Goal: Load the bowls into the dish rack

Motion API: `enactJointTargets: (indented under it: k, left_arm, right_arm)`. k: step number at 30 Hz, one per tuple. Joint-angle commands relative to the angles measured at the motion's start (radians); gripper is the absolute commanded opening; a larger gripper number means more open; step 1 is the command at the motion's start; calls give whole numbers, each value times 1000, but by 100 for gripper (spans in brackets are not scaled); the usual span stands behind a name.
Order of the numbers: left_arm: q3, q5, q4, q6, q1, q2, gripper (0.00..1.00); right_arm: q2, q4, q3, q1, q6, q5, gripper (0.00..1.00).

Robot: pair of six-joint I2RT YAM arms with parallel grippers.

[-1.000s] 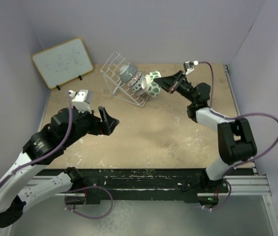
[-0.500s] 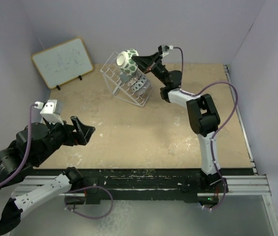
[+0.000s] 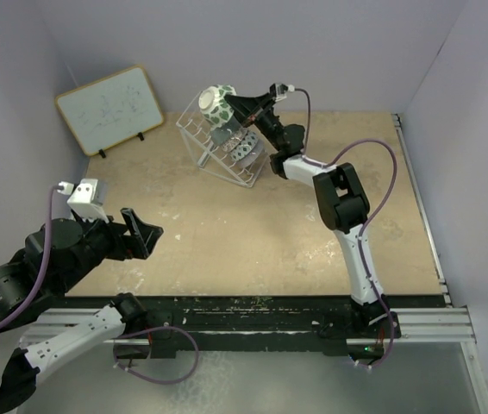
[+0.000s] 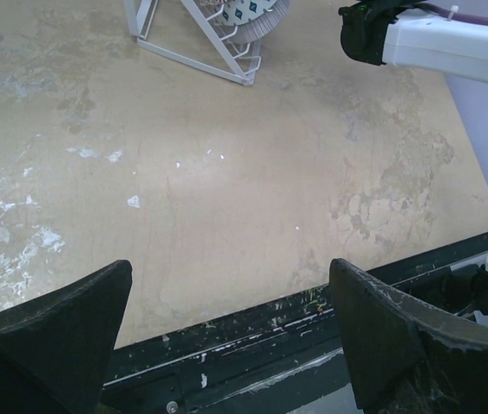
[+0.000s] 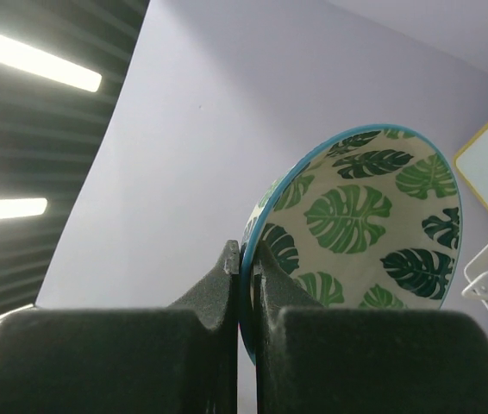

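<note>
The leaf-patterned bowl (image 3: 216, 102) still hangs above the wires, so it goes down into the rack's far part beside the other bowls next. There my right gripper lets go of its rim.
My right gripper (image 3: 237, 104) is shut on the rim of the green-and-white leaf-patterned bowl (image 3: 216, 102), holding it in the air above the white wire dish rack (image 3: 199, 129). In the right wrist view the bowl (image 5: 365, 224) stands on edge, its blue rim pinched between the two fingers (image 5: 246, 259). Other bowls (image 3: 240, 147) lie stacked in the rack, partly hidden by the held bowl and the arm. My left gripper (image 3: 140, 228) hangs open over the near left of the table, with nothing between its fingers (image 4: 63, 323). A bowl in the rack (image 4: 248, 10) shows at the top of the left wrist view.
A framed whiteboard (image 3: 110, 109) leans at the back left. The right arm (image 4: 438, 43) crosses the upper right of the left wrist view. The black rail (image 3: 253, 315) runs along the table's near edge. Walls close in the table on three sides.
The right gripper has carried the green-and-white bowl up from beside the rack's right end to above the rack. The left arm has drawn back toward the near left.
</note>
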Motion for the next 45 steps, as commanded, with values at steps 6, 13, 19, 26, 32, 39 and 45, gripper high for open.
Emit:
enactJointTargets:
  k: [6, 13, 19, 26, 32, 39, 45]
  left_arm:
    - [29, -15, 8, 26, -3, -12, 99]
    - [27, -12, 7, 27, -3, -15, 99]
    - [23, -14, 7, 29, -3, -15, 99]
    - [22, -13, 9, 31, -3, -16, 99]
    - [23, -15, 2, 30, -3, -19, 99]
    - [23, -16, 1, 28, -3, -18, 99]
    - [19, -18, 0, 26, -2, -21, 99]
  right_arm:
    - [11, 78, 37, 32, 36, 124, 0]
    - [2, 54, -9, 40, 37, 182, 0]
    - [-4, 35, -39, 41, 35, 208, 0]
    - [4, 24, -53, 41, 35, 209, 0]
    - [22, -9, -17, 41, 29, 201, 0]
    - [-2, -48, -53, 41, 7, 209, 0]
    - [-26, -92, -82, 41, -15, 230, 0]
